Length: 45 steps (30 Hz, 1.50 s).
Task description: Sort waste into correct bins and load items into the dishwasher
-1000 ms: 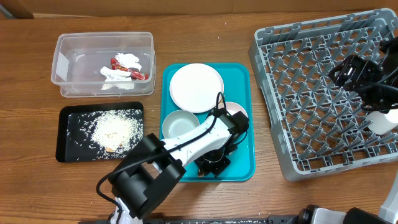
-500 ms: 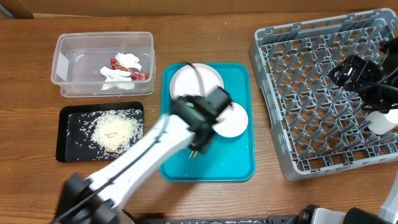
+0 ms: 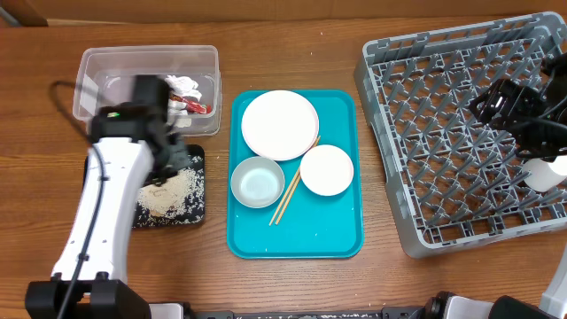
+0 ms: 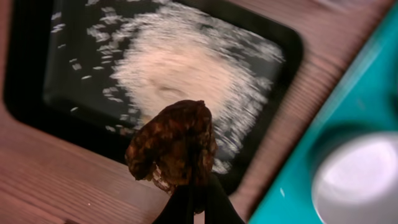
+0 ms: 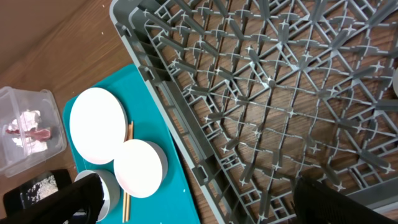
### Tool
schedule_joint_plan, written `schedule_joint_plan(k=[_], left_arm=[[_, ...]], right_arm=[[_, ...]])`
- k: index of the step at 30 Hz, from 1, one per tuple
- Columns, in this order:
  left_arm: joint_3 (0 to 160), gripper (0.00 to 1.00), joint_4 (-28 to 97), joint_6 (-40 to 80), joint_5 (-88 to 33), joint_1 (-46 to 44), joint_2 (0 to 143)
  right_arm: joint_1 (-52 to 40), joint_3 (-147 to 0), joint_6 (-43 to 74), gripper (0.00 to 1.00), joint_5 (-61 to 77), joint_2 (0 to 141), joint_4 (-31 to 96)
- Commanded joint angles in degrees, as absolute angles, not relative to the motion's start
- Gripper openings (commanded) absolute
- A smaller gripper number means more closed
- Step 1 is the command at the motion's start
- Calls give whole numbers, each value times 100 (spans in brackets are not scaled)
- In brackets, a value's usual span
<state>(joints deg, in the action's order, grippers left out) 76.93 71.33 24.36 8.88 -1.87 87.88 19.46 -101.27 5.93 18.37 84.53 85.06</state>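
Observation:
I should move my left gripper to the left in the wrist view next, to the emptier left side of the black tray, then lower it and release the scrap (image 4: 174, 146).
My left gripper (image 3: 174, 158) (image 4: 194, 190) is shut on the small brown food scrap (image 4: 174, 146) and holds it above the near edge of the black tray (image 3: 197, 208) (image 4: 287, 48), which holds loose rice (image 4: 186, 78). The clear tub (image 3: 106, 84) holds the red sauce packet (image 3: 198, 107) and the white napkin (image 3: 183, 86). The plate (image 3: 280, 124), an upright bowl (image 3: 258, 182), an overturned bowl (image 3: 327, 170) and the chopsticks (image 3: 293, 184) lie on the teal tray (image 3: 337, 232). My right gripper (image 3: 512, 105) (image 5: 199, 190) is open and empty above the grey dish rack (image 3: 443, 133) (image 5: 280, 81). A white cup (image 3: 542, 174) stands in the rack.
The teal tray sits between the two bins and the rack. The rack's near left corner (image 5: 205, 168) is close to the teal tray's right edge (image 5: 180, 186). Bare wooden table runs along the front and back edges.
My left arm has swung from the teal tray leftward to above the black tray, with the brown scrap in its jaws. Both bowls and the chopsticks now show uncovered. The right arm has not moved.

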Motion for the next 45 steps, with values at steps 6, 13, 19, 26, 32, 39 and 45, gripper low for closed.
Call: schedule_joint_plan(k=[6,13,19,26,32,39,45], left_arm=[[6501,4,5865,2790,963,1529,8748],[5795,6,4840,2790,1118,1927,9061],[5662,6,4552,2788,1111,1927,9553],[5675,14,4532,2788,1109,1927,9835],[6208,26,5050,2788,1092,1927,9791],[7397,27,5758,2650,718,1697,9389],[7664,31,5513,2023,-519,886,9096]], right_arm=[[1933,-10156,554,100,1763,8433,8488],[1933,-10158,552,100,1761,8433,8519],[1933,-10158,554,100,1761,8433,8527],[1933,-10158,552,100,1761,8433,8527],[1933,-10158,552,100,1761,8433,8525],[1933,-10158,552,100,1761,8433,8523],[1933,-10158,552,100,1761,8433,8521]])
